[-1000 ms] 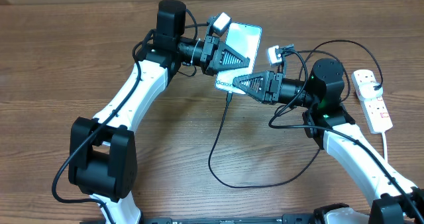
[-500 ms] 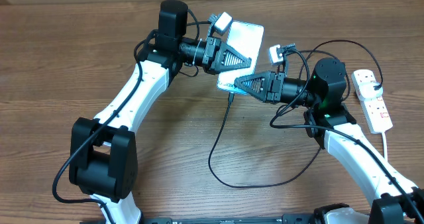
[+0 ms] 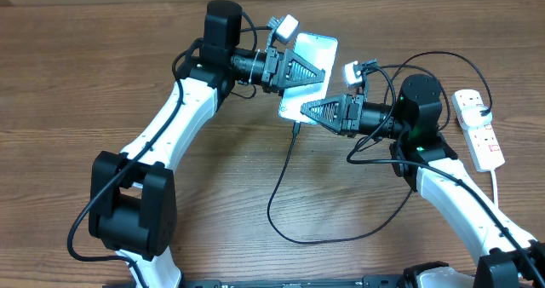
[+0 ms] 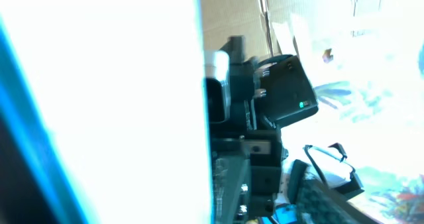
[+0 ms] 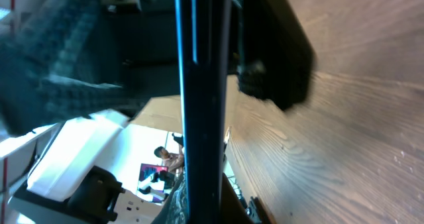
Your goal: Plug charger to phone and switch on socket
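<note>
The right gripper lowers the phone next, screen up, onto the clear wood beside the cable, since that wood lies below. It then releases the phone's lower end there.
The phone is held up off the table between both arms, its light screen facing up. My right gripper is shut on its lower end; in the right wrist view the phone's dark edge runs straight between my fingers. My left gripper is at the phone's left side with its jaws apart, and the bright screen fills that wrist view. The charger cable loops over the table. Its connector tip meets the phone's bottom end; I cannot tell if it is seated. The white plug sits in the white socket.
The socket lies at the right edge of the wooden table, its thick white cord trailing toward the front. The right arm's black wrist joint stands between phone and socket. The long black charger cable arches behind that arm.
The right gripper has closed onto the phone's lower end. The left gripper's jaws have just parted from the phone. The phone has barely shifted.
</note>
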Available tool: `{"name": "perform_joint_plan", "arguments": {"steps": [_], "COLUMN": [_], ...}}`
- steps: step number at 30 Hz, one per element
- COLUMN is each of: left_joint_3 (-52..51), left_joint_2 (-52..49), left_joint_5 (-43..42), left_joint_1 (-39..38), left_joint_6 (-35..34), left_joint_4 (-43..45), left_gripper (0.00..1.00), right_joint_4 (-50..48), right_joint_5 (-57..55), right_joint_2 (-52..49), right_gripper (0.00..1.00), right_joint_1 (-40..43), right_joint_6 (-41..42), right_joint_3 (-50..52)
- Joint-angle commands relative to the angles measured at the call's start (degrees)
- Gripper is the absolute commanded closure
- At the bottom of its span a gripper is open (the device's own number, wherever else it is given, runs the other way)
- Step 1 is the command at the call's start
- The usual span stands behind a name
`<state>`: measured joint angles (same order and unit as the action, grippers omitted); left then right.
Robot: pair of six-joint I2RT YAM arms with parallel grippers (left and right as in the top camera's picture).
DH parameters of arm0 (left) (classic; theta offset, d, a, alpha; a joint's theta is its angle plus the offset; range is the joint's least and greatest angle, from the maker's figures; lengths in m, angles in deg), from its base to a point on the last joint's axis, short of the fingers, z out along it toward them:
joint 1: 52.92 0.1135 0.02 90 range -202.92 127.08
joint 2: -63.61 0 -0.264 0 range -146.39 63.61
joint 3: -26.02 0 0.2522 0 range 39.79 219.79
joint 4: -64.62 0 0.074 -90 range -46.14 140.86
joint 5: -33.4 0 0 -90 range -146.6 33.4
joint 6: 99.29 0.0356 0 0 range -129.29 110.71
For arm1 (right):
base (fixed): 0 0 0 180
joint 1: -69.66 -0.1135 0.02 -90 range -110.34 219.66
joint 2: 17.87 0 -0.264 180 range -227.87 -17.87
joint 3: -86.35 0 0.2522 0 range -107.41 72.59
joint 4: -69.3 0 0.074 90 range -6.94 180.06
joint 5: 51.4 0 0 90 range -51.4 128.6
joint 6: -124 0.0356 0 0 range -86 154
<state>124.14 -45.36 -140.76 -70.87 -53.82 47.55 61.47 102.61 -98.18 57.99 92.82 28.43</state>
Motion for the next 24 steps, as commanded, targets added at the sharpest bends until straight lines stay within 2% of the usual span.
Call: {"name": "perform_joint_plan", "arguments": {"steps": [1,2,3,8,12,16,19,24], "left_joint_3": [0.0,0.0,0.0,0.0,0.0,0.0,0.0,0.0], "left_joint_2": [1.8,1.8,1.7,1.4,1.4,1.4,1.4,1.4], "left_joint_5": [0.5,0.6,0.7,1.7,8.6,27.3,47.6,62.9], "left_joint_1": [1.9,2.7,3.4,4.9,6.2,7.2,7.3,7.3], "left_joint_6": [1.3,1.3,1.8,2.9,8.8,16.0,16.9,18.5], "left_joint_4": [0.1,0.1,0.1,-0.3,-7.8,-23.3,-35.2,-42.4], "left_gripper": [0.22,0.07,0.00,0.00,0.00,0.00,0.00,0.01], "right_joint_4": [2.9,6.0,9.0,15.3,20.5,29.0,35.1,39.4], "right_joint_5": [-0.7,-1.3,-1.9,-4.2,-6.1,-13.4,-20.4,-28.0], "right_joint_2": [0.3,0.2,0.0,-0.1,-0.1,-0.1,-0.2,-1.4], "right_gripper": [0.96,0.96,0.96,0.96,0.96,0.96,0.96,0.96], "right_joint_1": [-0.2,-0.2,-0.2,-0.2,-0.2,-0.2,-0.3,-0.3], "right_joint_6": [-3.7,-5.4,-7.1,-12.0,-16.3,-19.7,-22.5,-24.4], "right_joint_3": [-1.0,-1.0,-1.0,-0.9,-0.9,-0.9,-0.9,-0.9]}}
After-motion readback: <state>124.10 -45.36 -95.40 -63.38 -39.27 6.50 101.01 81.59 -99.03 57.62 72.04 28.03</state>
